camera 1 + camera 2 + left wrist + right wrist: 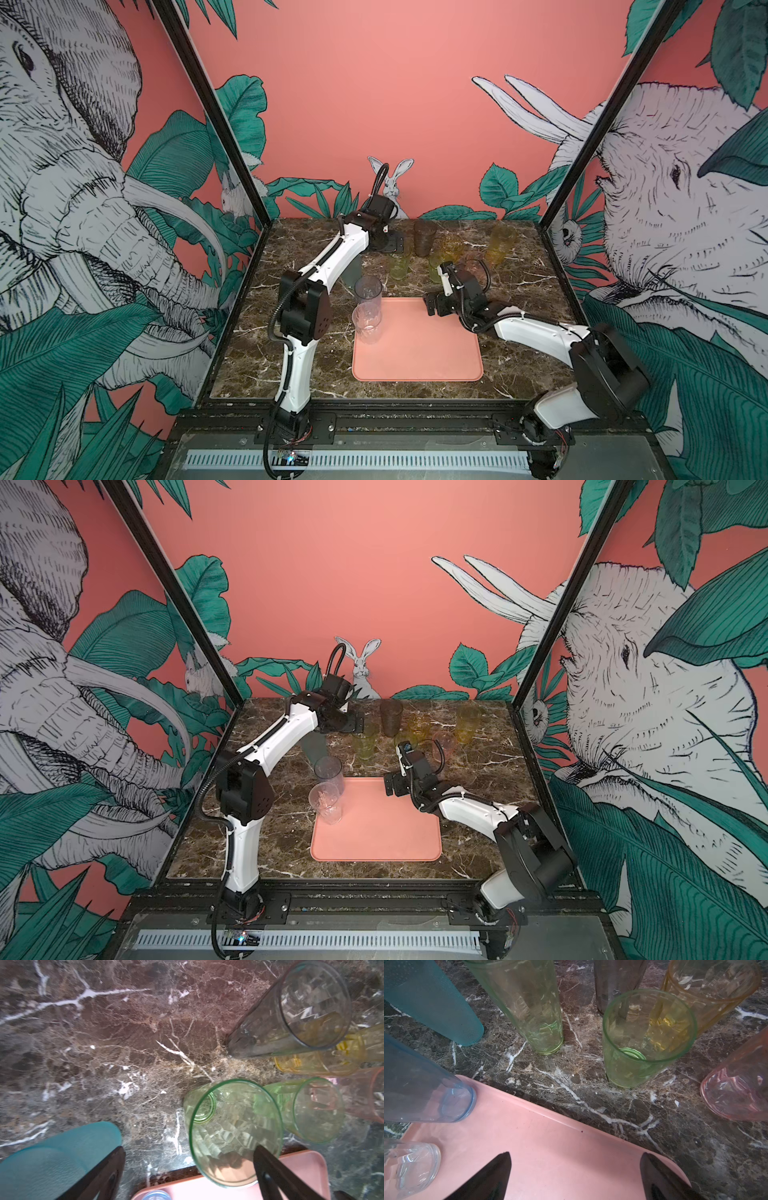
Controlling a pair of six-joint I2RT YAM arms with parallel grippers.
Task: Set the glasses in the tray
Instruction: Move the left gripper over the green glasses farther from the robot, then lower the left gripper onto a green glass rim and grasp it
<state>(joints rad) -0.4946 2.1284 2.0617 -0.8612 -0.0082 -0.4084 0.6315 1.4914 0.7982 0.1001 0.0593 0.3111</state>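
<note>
My left gripper needs to move down next and close on the tall yellow-green glass's rim (192,1146) beside the frosted glass, because that rim is still below its open fingers.
The salmon-pink tray (415,353) lies mid-table. Two glasses stand upright in its far left corner: a tall grey-violet one (368,291) and a clear one (367,322). The other glasses cluster beyond it: frosted blue-grey (431,1001), tall yellow-green (234,1132), short yellow-green (648,1039), smoky brown (425,237), amber (502,243) and pink (737,1088). My left gripper (187,1153) hangs open above the tall yellow-green glass and the frosted one; one fingertip (257,1150) overlaps the green rim. My right gripper (575,1159) is open and empty over the tray's far right edge.
Dark marble tabletop (257,353) inside a black frame with printed walls on three sides. A second amber glass (452,245) stands among the cluster. Bare tray floor stretches in front of and right of the two placed glasses.
</note>
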